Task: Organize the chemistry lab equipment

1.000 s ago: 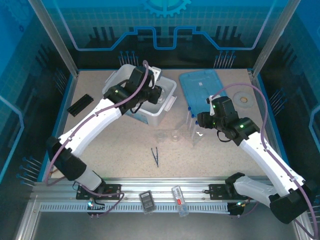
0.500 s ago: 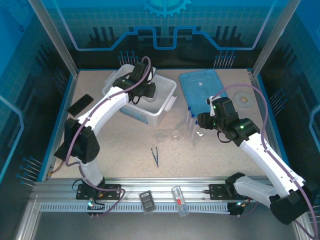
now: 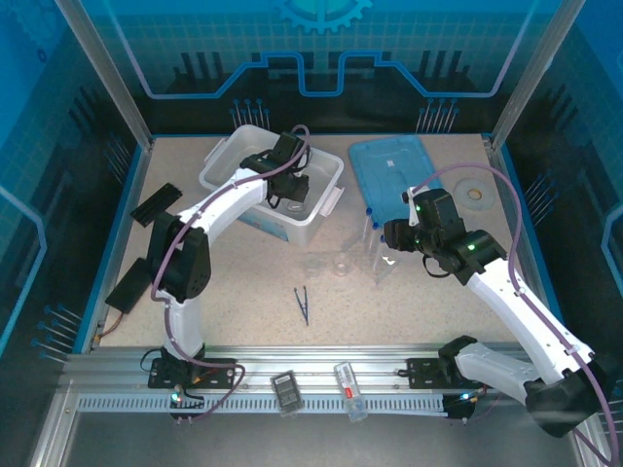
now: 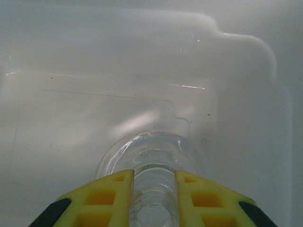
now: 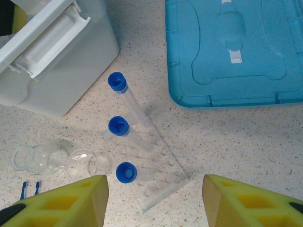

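I need to lower the flask [image 4: 151, 156] base first with my left gripper next, toward the lid side of the bin, where the bottom of the bin is bare. Then I need to let go of the flask's neck.
My left gripper [image 4: 154, 189] is down inside the white bin [image 3: 326, 180], shut on the neck of a clear glass flask [image 4: 151, 156] whose round base is near the bin floor. My right gripper [image 5: 154, 189] hangs open over the small clear rack [image 5: 165, 175], nothing between its fingers. Three blue-capped tubes [image 5: 118, 126] stand in that rack. Left of the rack a small round glass dish [image 5: 81, 164] rests on the table. The dark blue tweezers [image 3: 303, 304] lie nearer the front. The light-blue lid [image 3: 394, 170] lies flat to the right of the bin.
A flat black ridged strip [image 3: 156, 203] lies at the left edge and a pale round ring [image 3: 476, 194] at the back right. Other clear glass pieces [image 5: 47, 158] sit left of the dish. Two small items [image 3: 285, 392] rest on the front rail.
The left arm has folded up at the elbow and its gripper has gone down into the bin, still holding the flask. The right arm has not moved.
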Controlling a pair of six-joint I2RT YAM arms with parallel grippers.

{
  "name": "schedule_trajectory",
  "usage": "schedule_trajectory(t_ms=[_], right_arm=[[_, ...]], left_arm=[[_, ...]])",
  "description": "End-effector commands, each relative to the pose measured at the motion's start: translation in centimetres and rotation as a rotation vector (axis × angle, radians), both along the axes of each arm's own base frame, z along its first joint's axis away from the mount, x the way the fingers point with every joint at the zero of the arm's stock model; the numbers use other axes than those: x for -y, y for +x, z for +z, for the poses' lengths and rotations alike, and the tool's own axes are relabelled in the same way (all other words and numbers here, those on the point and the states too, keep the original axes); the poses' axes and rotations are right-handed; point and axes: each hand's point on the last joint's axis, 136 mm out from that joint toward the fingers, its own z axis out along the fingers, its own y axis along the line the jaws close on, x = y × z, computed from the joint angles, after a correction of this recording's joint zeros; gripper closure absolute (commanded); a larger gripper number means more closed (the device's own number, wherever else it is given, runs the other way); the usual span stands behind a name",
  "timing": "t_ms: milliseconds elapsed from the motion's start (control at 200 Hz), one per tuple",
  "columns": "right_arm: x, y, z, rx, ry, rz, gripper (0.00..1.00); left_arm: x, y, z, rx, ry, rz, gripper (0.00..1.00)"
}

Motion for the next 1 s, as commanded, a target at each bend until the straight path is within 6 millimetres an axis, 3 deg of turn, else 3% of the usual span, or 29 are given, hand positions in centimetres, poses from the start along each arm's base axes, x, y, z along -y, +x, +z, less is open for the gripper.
schedule_trajectory(t_ms=[0,716,996], right_arm=[[0.3,0.0,0.6,0.019,0.012,-0.007,0.44],[0.5,-0.2,0.5,0.019,0.013,-0.009,0.44],[0.7,-0.3,0.7,0.025,0.010,-0.013,0.44]], left_arm=[[0.8,0.6,-0.5,0.010,-0.014,-0.034,0.95],[1.8,-1.2,-6.6,-0.112,0.082,-0.062,0.94],[1.3,-1.4,-8.0,-0.143,0.105,-0.029,0.77]])
